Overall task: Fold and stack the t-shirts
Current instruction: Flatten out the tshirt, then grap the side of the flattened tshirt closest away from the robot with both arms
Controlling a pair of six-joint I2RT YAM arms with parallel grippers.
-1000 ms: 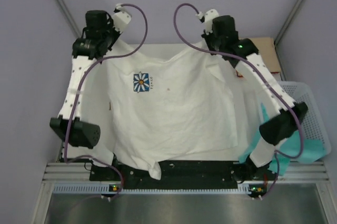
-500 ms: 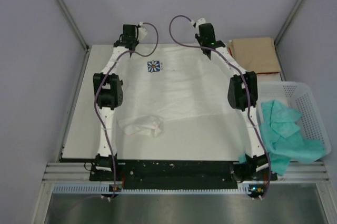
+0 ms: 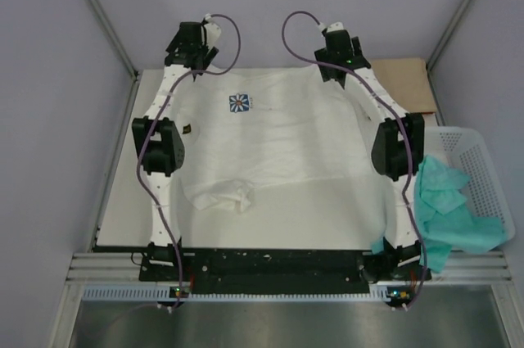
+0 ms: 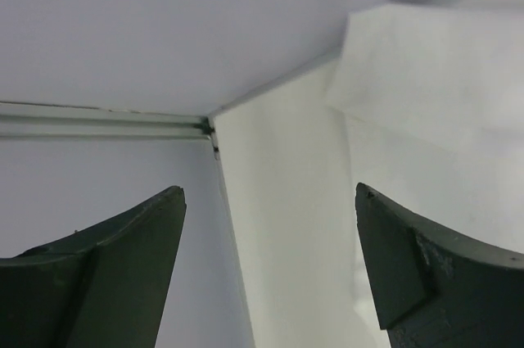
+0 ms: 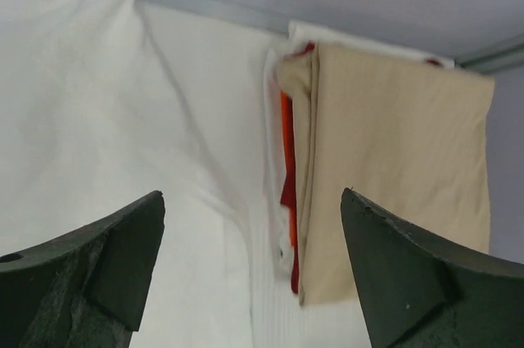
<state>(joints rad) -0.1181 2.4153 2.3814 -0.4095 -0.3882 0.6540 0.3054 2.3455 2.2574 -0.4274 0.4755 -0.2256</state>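
Note:
My left gripper should go back across the white t-shirt (image 3: 278, 143) and down onto its bunched lower corner (image 3: 232, 195), because that corner is behind and below the gripper.
The white t-shirt (image 3: 278, 143) with its blue daisy print (image 3: 239, 103) lies spread flat on the table, collar end at the left. One lower corner is bunched up (image 3: 221, 195). My left gripper (image 3: 199, 61) hovers open over the shirt's back left corner, with nothing between its fingers (image 4: 98, 274); the shirt's edge (image 4: 426, 102) lies to its right. My right gripper (image 3: 332, 74) stands open at the back right corner, above the white shirt (image 5: 82, 119). Beside it lies the folded tan t-shirt (image 5: 393, 160) with a red edge (image 5: 286, 168), also visible from above (image 3: 405, 86).
A white mesh basket (image 3: 479, 164) stands off the table's right side with teal cloth (image 3: 446, 209) spilling out of it. The back wall and its rail (image 4: 98, 115) run close behind both grippers. Both elbows (image 3: 155, 147) rise over the table's sides.
A second ago both grippers held the white shirt up in the air. They laid it down flat toward the back, then opened, let go of its corners and lifted off.

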